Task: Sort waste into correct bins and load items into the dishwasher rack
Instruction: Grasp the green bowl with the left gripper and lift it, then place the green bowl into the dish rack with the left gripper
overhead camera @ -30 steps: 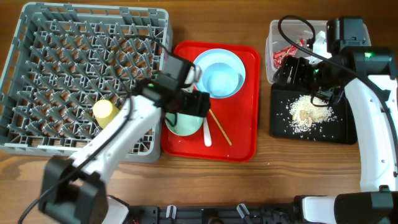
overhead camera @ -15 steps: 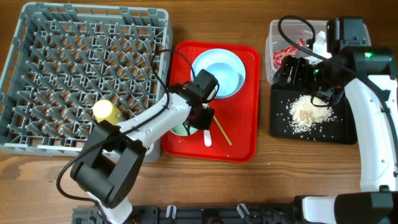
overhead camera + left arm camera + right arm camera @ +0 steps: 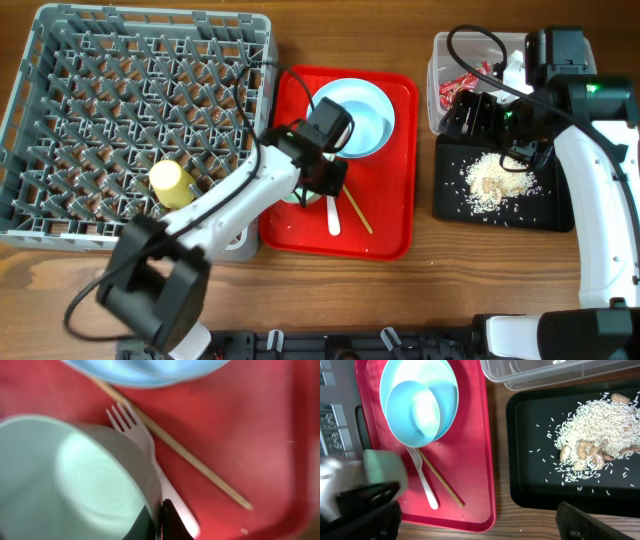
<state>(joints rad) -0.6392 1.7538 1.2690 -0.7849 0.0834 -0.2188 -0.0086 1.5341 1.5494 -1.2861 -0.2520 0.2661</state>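
Observation:
My left gripper will lift the pale green bowl left in the overhead view, over the rack's empty wires beyond the yellow cup [image 3: 169, 180], then tilt and release it.
My left gripper [image 3: 325, 182] is over the red tray [image 3: 390, 230], shut on the rim of the pale green bowl [image 3: 75, 475]; its dark fingers [image 3: 170, 522] pinch the bowl's wall. Beside the bowl lie the white fork [image 3: 142, 442] and a wooden chopstick [image 3: 195, 462]. The light blue bowl [image 3: 358, 128] rests in the plate [image 3: 330, 98] at the tray's far end. A yellow cup [image 3: 169, 180] lies in the grey rack [image 3: 150, 40]. My right gripper [image 3: 480, 115] hangs open between the clear tub [image 3: 440, 60] and the black tray [image 3: 450, 205], holding nothing.
The red-and-white wrapper [image 3: 455, 88] lies in the clear tub. Rice and scraps [image 3: 495, 178] are piled on the black tray. The rack stands directly against the red tray's left edge. Bare wooden table [image 3: 450, 280] runs along the front.
My left gripper went from open to shut on the green bowl's rim, and its arm swung over the tray. The right arm has not moved.

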